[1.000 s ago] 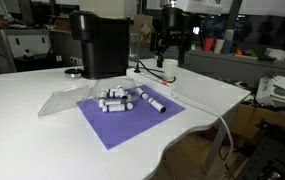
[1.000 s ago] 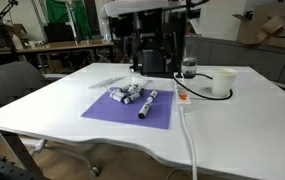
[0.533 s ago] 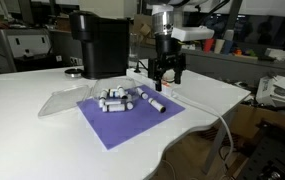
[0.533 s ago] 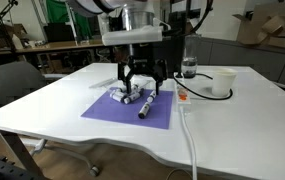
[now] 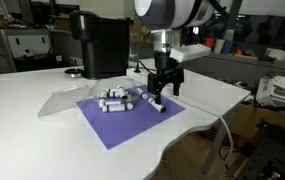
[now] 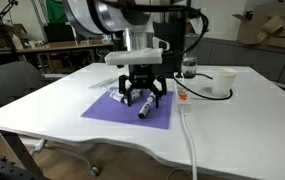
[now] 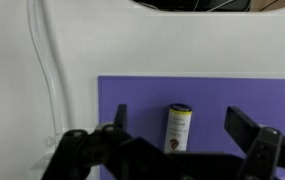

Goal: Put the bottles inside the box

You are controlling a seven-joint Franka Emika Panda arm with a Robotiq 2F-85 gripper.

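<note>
The lone bottle's white body (image 7: pixel 177 131) already lies lengthwise between my fingers, so my open gripper comes down around it next and closes on its sides.
Several small white bottles with dark caps (image 5: pixel 115 99) lie in a cluster on a purple mat (image 5: pixel 112 125); the cluster also shows in an exterior view (image 6: pixel 125 94). One bottle (image 5: pixel 154 102) lies on the mat apart from the cluster and shows in the wrist view (image 7: pixel 179 128) lengthwise between my fingers. My gripper (image 5: pixel 160 96) is open and hangs low just over this bottle, one finger on each side, not touching it. It also shows in an exterior view (image 6: pixel 142 99) and the wrist view (image 7: pixel 182 118). A clear plastic box (image 5: pixel 60 101) lies beside the mat.
A black coffee machine (image 5: pixel 100 45) stands behind the mat. A white cup (image 6: pixel 222 81) and a small glass (image 6: pixel 189 68) stand near a white cable (image 6: pixel 187 125) that runs off the table's front edge. The cable also shows in the wrist view (image 7: pixel 44 70).
My gripper has come down from above the table's back and moved over the mat to the lone bottle, staying open. The bottles have not moved.
</note>
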